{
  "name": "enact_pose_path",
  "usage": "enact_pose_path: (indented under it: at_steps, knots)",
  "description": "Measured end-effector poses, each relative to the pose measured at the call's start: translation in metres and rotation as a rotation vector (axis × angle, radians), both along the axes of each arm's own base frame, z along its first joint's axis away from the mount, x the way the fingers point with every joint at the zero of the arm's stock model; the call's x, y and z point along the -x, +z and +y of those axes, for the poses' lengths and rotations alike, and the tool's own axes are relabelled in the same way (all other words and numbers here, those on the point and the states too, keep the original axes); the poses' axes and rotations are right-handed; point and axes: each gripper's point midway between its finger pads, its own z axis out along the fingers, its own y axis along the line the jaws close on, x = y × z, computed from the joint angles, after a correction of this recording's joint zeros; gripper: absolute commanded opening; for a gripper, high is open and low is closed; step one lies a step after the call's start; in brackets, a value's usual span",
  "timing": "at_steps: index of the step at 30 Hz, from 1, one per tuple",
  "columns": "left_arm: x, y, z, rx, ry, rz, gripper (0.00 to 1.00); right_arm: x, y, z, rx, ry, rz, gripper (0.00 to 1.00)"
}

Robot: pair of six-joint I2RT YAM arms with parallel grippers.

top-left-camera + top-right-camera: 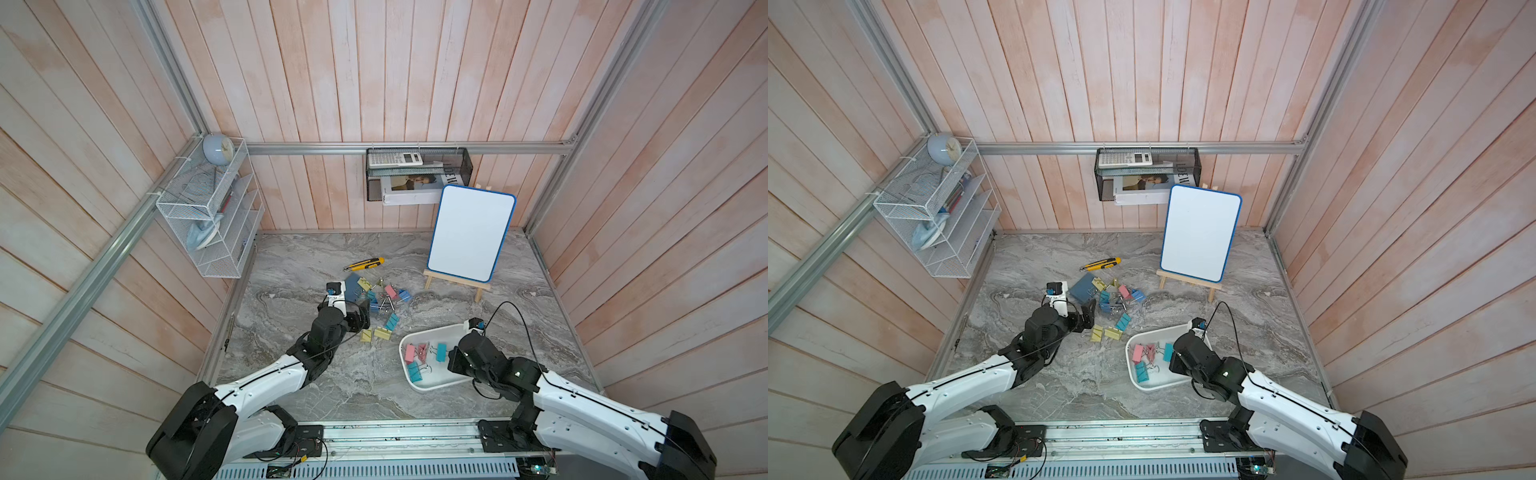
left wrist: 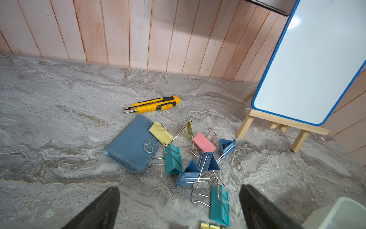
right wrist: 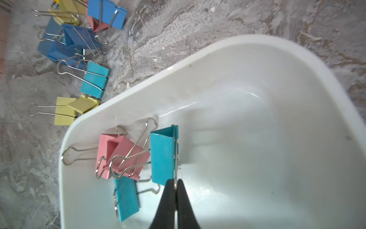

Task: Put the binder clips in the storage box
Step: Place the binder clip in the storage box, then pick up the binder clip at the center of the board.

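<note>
My right gripper should next ease outward toward the pink clips and release the clip's handle on the clear box bottom beside them.
Several pastel binder clips (image 1: 386, 297) lie in a loose heap on the marble table, with two yellow ones (image 1: 374, 333) nearer the front. My left gripper (image 1: 362, 312) hovers just left of the heap. In the left wrist view it (image 2: 179, 187) stands wide open with nothing between its fingers, and a teal clip (image 2: 219, 206) lies close to one finger. The white storage box (image 1: 436, 380) holds pink (image 3: 122, 152) and teal (image 3: 126, 198) clips. My right gripper (image 3: 175, 183) is shut on the wire handle of a teal clip (image 3: 164, 156) hanging inside the box (image 3: 257, 119).
A yellow-and-black utility knife (image 1: 363, 264) and a flat blue-grey pad (image 2: 130, 142) lie just behind the heap. A whiteboard on a wooden easel (image 1: 469, 235) stands at the back right. A white wire rack (image 1: 212, 216) and a black mesh basket (image 1: 417, 172) hang on the walls.
</note>
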Motion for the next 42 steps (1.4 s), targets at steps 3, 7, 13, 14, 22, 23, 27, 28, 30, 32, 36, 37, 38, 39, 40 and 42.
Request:
enact_pose_path:
  at_steps: [3, 7, 13, 14, 22, 23, 27, 28, 30, 32, 36, 37, 38, 39, 40, 42]
  knots:
    - [0.0, 0.001, 0.0, 0.002, 0.0, -0.002, 1.0, -0.008, 0.003, 0.005, 0.032, -0.006, 0.002, 0.0]
    - [0.0, 0.001, 0.0, 0.001, 0.0, -0.002, 1.0, -0.015, 0.007, 0.008, 0.069, -0.004, 0.0, 0.05]
    - [0.0, 0.001, 0.0, 0.001, 0.0, -0.002, 1.0, -0.014, 0.003, 0.008, 0.091, 0.009, 0.014, 0.25]
    - [0.0, 0.001, 0.0, 0.001, 0.0, -0.002, 1.0, -0.015, 0.004, 0.01, 0.09, 0.013, 0.016, 0.27]
    - [-0.001, 0.001, 0.001, 0.001, 0.002, -0.002, 1.0, -0.029, 0.053, 0.027, 0.008, 0.028, -0.074, 0.31]
    - [-0.001, 0.0, 0.001, 0.001, 0.003, -0.002, 1.0, -0.032, 0.062, 0.028, -0.005, 0.03, -0.098, 0.31]
    - [-0.002, 0.0, 0.004, 0.006, 0.015, 0.003, 1.0, -0.045, 0.093, 0.039, -0.015, 0.059, -0.181, 0.32]
    - [-0.002, 0.0, 0.005, 0.006, 0.017, 0.004, 1.0, -0.049, 0.098, 0.043, -0.01, 0.066, -0.191, 0.32]
    - [-0.003, 0.0, 0.006, 0.008, 0.021, 0.005, 1.0, -0.061, 0.109, 0.058, 0.006, 0.096, -0.211, 0.32]
    - [-0.003, 0.001, 0.007, 0.014, 0.026, 0.004, 1.0, -0.073, 0.116, 0.076, 0.018, 0.129, -0.216, 0.31]
    - [-0.006, 0.003, 0.015, 0.044, 0.057, 0.005, 1.0, -0.098, 0.113, 0.116, 0.056, 0.173, -0.2, 0.31]
    - [-0.007, 0.002, 0.019, 0.056, 0.068, 0.008, 1.0, -0.102, 0.11, 0.124, 0.076, 0.173, -0.196, 0.31]
    - [-0.009, 0.0, 0.024, 0.073, 0.086, 0.015, 1.0, -0.107, 0.106, 0.133, 0.099, 0.171, -0.192, 0.32]
    - [-0.011, -0.002, 0.031, 0.092, 0.105, 0.025, 1.0, -0.11, 0.102, 0.141, 0.122, 0.166, -0.187, 0.33]
    - [-0.013, -0.005, 0.038, 0.113, 0.124, 0.033, 1.0, -0.113, 0.098, 0.147, 0.138, 0.163, -0.18, 0.33]
    - [-0.017, -0.011, 0.053, 0.159, 0.167, 0.051, 1.0, -0.119, 0.088, 0.161, 0.179, 0.149, -0.16, 0.34]
